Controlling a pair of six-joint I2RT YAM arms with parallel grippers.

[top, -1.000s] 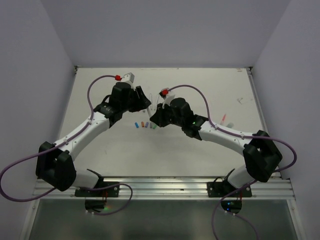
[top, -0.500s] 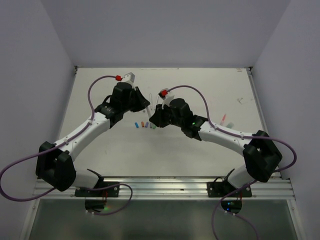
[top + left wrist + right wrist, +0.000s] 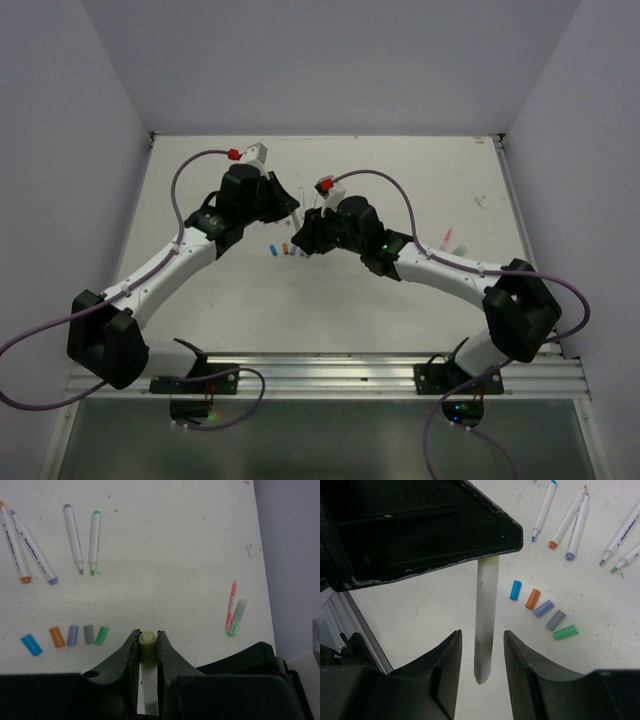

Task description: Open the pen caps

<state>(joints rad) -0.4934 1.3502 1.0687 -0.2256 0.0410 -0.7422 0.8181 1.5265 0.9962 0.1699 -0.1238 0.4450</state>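
Observation:
I need to move my left gripper down and to the right in the top view and release on bare tabletop (image 3: 117,636) beside the green cap, where the row of caps ends.
My left gripper (image 3: 147,634) is shut on the yellowish pen cap (image 3: 147,642) of a white pen, whose barrel runs back between the fingers. In the right wrist view that pen (image 3: 485,615) hangs from the left gripper's black finger. My right gripper (image 3: 482,636) is open, with one finger on each side of the barrel and neither touching it. Loose pen caps lie in a row on the table: blue (image 3: 515,590), orange (image 3: 533,599), purple (image 3: 543,608), grey (image 3: 555,620) and green (image 3: 565,632). In the top view both grippers (image 3: 297,222) meet above this row (image 3: 285,249).
Several uncapped white pens (image 3: 75,537) lie beyond the cap row at the far left. A pink pen (image 3: 231,605) and a pen with a mint green cap (image 3: 237,618) lie together to the right. The table's right edge (image 3: 262,555) meets the wall.
The right gripper has opened off the pen barrel and shifted slightly left. The left gripper has closed on the capped end and keeps the pen.

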